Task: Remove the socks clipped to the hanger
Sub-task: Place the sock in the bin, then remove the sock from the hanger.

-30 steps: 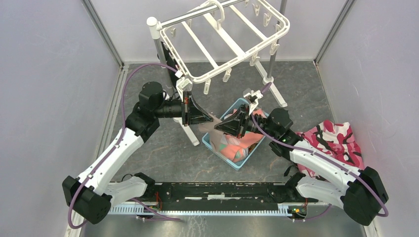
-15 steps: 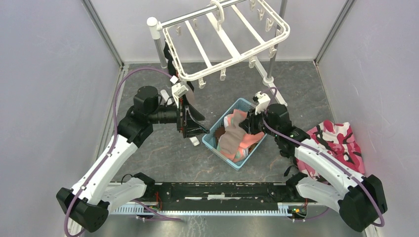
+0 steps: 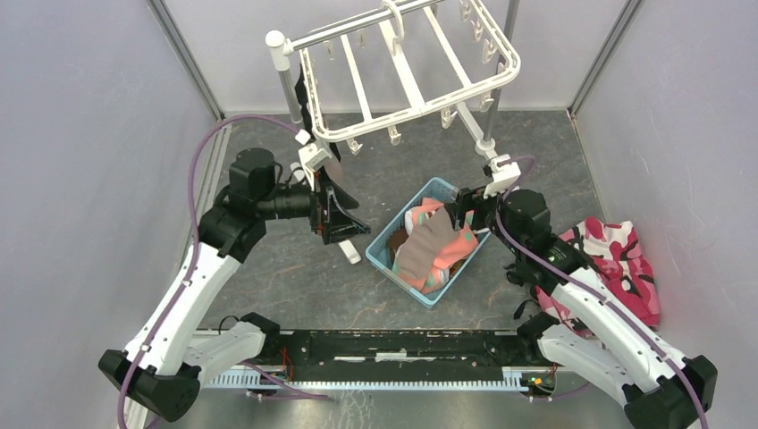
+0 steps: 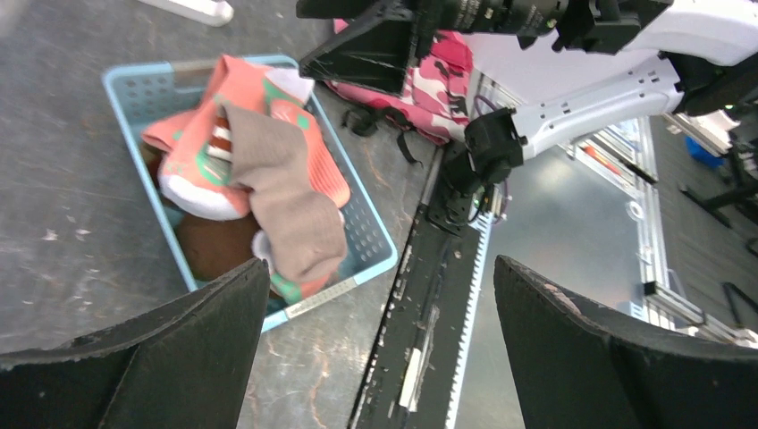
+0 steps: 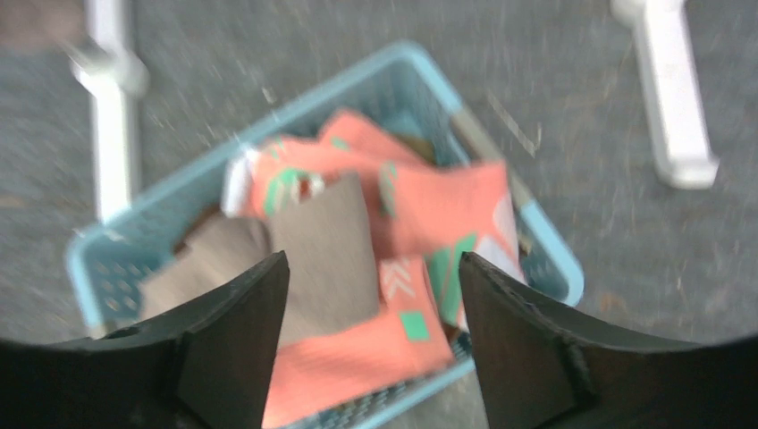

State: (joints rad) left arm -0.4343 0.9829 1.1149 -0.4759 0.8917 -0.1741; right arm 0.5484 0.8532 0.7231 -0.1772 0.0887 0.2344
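Next, my right gripper swings from the basket (image 3: 386,241) outward toward the hanger's end by my left gripper, tilting level, because grey-brown sock fabric still hangs there.
The white hanger (image 3: 413,82) hangs from the stand's top bar, its small clips dangling with nothing in them where I can see. A dark strip (image 3: 302,93) shows behind its left end; what it is I cannot tell. Several socks (image 3: 434,243), coral, grey-brown and dark brown, lie heaped in the light blue basket (image 3: 386,241). My left gripper (image 3: 350,223) is open just left of the basket, with nothing between its fingers. At the basket's far right rim, my right gripper (image 3: 453,214) is open above the socks (image 5: 357,232). In the left wrist view the socks (image 4: 268,161) fill the basket (image 4: 375,241).
The grey pole stand (image 3: 290,89) rises beside my left gripper, its white feet (image 3: 351,253) on the floor beside the basket (image 5: 554,259). A pink camouflage cloth heap (image 3: 617,259) lies at the right wall. Walls close in on three sides.
Both grippers opened and let go of a grey-brown sock stretched between them; it now lies in the basket. Both arms drew back from it. The hanger swung.
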